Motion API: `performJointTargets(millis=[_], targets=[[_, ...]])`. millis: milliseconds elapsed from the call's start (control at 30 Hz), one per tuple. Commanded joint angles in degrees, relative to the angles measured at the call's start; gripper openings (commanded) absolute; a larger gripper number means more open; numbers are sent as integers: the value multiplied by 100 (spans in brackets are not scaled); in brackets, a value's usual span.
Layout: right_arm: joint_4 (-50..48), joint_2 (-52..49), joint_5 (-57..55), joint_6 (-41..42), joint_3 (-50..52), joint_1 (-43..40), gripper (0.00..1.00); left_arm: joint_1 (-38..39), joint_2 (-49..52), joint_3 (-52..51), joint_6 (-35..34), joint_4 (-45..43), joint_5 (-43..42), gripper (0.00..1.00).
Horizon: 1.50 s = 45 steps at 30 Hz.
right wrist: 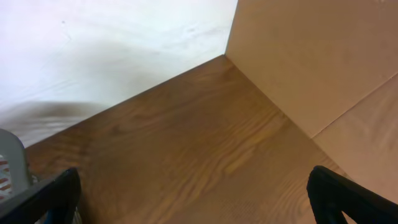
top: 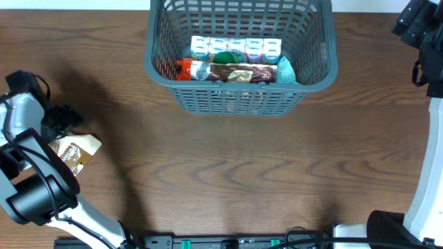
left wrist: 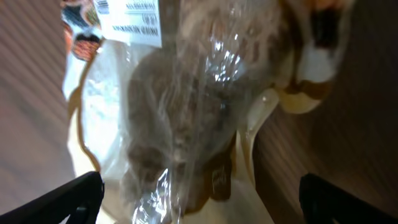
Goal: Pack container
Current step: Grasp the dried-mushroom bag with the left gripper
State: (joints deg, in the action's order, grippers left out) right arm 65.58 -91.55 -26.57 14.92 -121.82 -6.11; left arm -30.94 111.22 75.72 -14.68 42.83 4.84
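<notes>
I need to lower my left gripper onto the brown and cream dried-mushroom packet (top: 77,152) next and close it across the packet's clear window.
The dark grey lattice basket (top: 239,97) stands at the back middle of the table and holds several snack packets (top: 235,61). A brown and cream snack packet (top: 77,152) lies on the table at the far left. My left gripper (top: 66,128) hangs right over it, open, its two fingers wide apart on either side of the packet (left wrist: 186,124), which fills the left wrist view. My right gripper (top: 415,21) is at the back right corner, open and empty over bare wood (right wrist: 199,199).
A grey basket corner (right wrist: 9,162) shows at the left edge of the right wrist view. A white wall and a tan board stand behind the table's back right corner. Cables and a black bar run along the front edge.
</notes>
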Motion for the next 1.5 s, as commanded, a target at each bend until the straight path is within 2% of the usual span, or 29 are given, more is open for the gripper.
performJointTargets(millis=[0, 800, 900, 1100, 1167, 1267, 1433, 1467], targets=[[11, -17, -17, 92, -9, -24, 99, -28, 46, -232, 155, -236, 7, 98], [11, -17, -17, 90, -9, -24, 99, -323, 168, -824, 221, -890, 4, 100], [11, -17, -17, 92, -9, -24, 99, -323, 210, -828, 221, -855, 2, 89], [11, -17, -17, 90, -9, -24, 99, -323, 271, -831, 221, -844, 2, 85], [11, -17, -17, 90, -9, -24, 99, -321, 271, -831, 243, -817, 0, 73], [11, -17, -17, 90, -9, -24, 99, -323, 271, -831, 778, -776, -319, 28], [11, -17, -20, 92, -9, -24, 99, -323, 271, -831, 973, -754, -446, 6], [11, -17, -17, 92, -9, -24, 99, -321, 271, -831, 973, -750, -446, 6]])
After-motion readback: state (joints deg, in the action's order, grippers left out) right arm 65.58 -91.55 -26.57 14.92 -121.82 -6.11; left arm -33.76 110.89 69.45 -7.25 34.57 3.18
